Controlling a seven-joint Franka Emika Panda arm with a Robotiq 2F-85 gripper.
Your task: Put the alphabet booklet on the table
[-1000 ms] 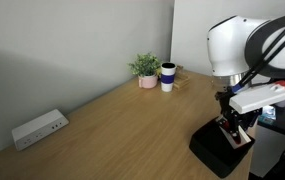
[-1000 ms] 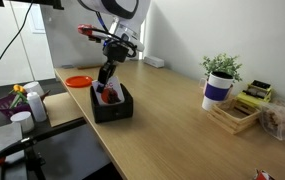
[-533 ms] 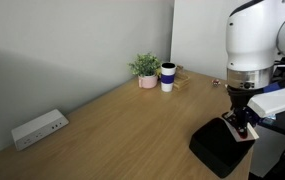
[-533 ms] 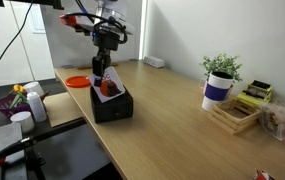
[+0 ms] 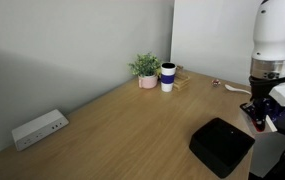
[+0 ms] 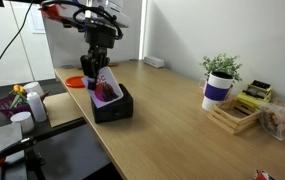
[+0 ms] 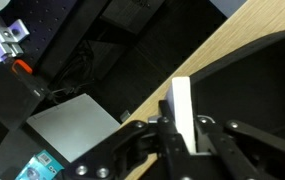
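Observation:
Next, my gripper turns, moves toward the mug and brings the booklet down onto the tabletop beside the black box to release it, because that wood is clear.
My gripper (image 6: 100, 72) is shut on the alphabet booklet (image 6: 105, 88), a thin white booklet with a red-orange mark. It hangs tilted just beside the black box (image 6: 113, 106), near the end of the wood-grain table (image 6: 172, 120). In an exterior view the gripper (image 5: 261, 117) is at the far right, past the black box (image 5: 222, 147), and the booklet barely shows. In the wrist view the gripper (image 7: 185, 128) pinches the booklet (image 7: 182, 108), seen edge-on as a white strip, over the box's edge (image 7: 257, 90) and the table edge (image 7: 217, 45).
A potted plant (image 5: 146, 69) and a mug (image 5: 168, 77) stand at the far end, beside a wooden tray (image 6: 234, 114). A white power strip (image 5: 38, 128) lies by the wall. An orange plate (image 6: 75, 81) lies on the table near its end, and a purple basket (image 6: 14, 102) sits off the table's end.
The gripper has risen out of the black box with the booklet and swung toward the table's end. The booklet now hangs just beside the box instead of inside it.

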